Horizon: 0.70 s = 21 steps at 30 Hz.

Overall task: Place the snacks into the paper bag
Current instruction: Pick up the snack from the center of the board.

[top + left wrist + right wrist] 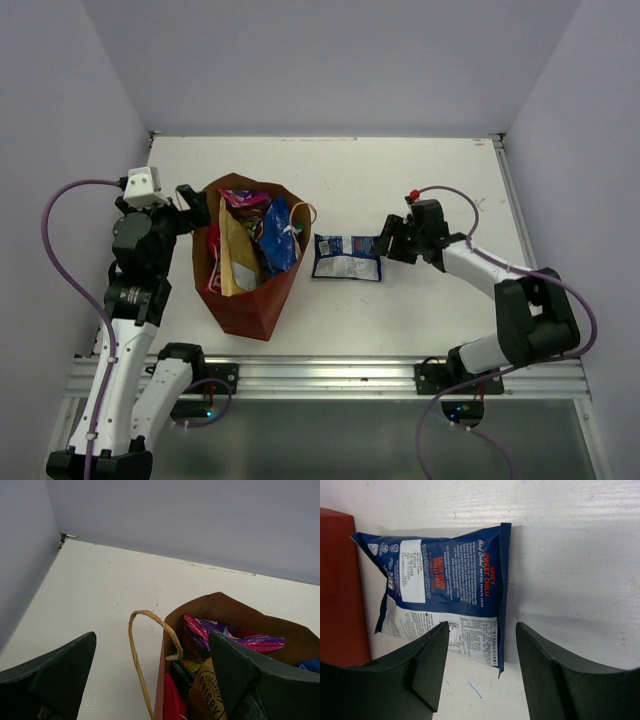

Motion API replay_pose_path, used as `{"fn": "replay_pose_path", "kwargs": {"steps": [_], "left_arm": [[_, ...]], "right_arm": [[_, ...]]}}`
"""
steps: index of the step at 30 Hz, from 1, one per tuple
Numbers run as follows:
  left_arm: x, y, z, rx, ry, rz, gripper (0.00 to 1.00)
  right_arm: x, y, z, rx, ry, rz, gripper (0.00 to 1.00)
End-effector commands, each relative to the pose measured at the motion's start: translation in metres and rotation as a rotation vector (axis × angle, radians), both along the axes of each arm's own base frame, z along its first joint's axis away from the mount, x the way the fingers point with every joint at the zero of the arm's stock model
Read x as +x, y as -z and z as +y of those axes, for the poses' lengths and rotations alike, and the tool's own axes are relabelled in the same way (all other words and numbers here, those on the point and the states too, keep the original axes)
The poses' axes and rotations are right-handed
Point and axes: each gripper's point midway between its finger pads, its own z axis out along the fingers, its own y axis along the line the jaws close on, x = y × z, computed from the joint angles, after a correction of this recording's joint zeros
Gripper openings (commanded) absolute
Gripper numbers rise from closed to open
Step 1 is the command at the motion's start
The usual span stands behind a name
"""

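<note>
I should move my right gripper down a little toward the bag [245, 310] next, onto the blue-white packet's edge [380, 262] opposite the bag, because that seam points between its fingers.
The paper bag [245, 310] stands open at the left of the table, brown inside with red sides. It holds several snacks: a tan-gold packet [238, 255], a blue one [278, 240], a purple-pink one [240, 197] and a red one [213, 262]. My left gripper [195, 207] is open at the bag's left rim; in the left wrist view it [152, 635] straddles the bag wall [235, 607] and a loop handle [136, 655]. A blue-white packet [347, 257] lies flat on the table just right of the bag. My right gripper [384, 242] is open and empty at its right edge, and in the right wrist view it [482, 627] is over the corner of the packet [445, 575].
The bag's red side [340, 580] stands right beside the packet's far end. The white table [420, 180] is closed in by grey walls at the back and both sides. A metal rail [330, 375] runs along the near edge.
</note>
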Motion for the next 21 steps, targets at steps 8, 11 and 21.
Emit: {"fn": "replay_pose_path", "kwargs": {"steps": [8, 11, 21], "left_arm": [[0.004, -0.009, -0.001, 0.012, 0.009, -0.044, 0.98], [0.005, -0.008, -0.001, 0.012, 0.009, -0.042, 0.98], [0.006, -0.006, -0.001, 0.013, 0.009, -0.036, 0.98]], "right_arm": [[-0.001, 0.018, 0.005, -0.006, -0.074, 0.069, 0.60], [-0.001, 0.025, 0.007, 0.004, -0.078, 0.084, 0.60], [0.002, 0.048, 0.016, 0.035, -0.089, 0.125, 0.55]]}}
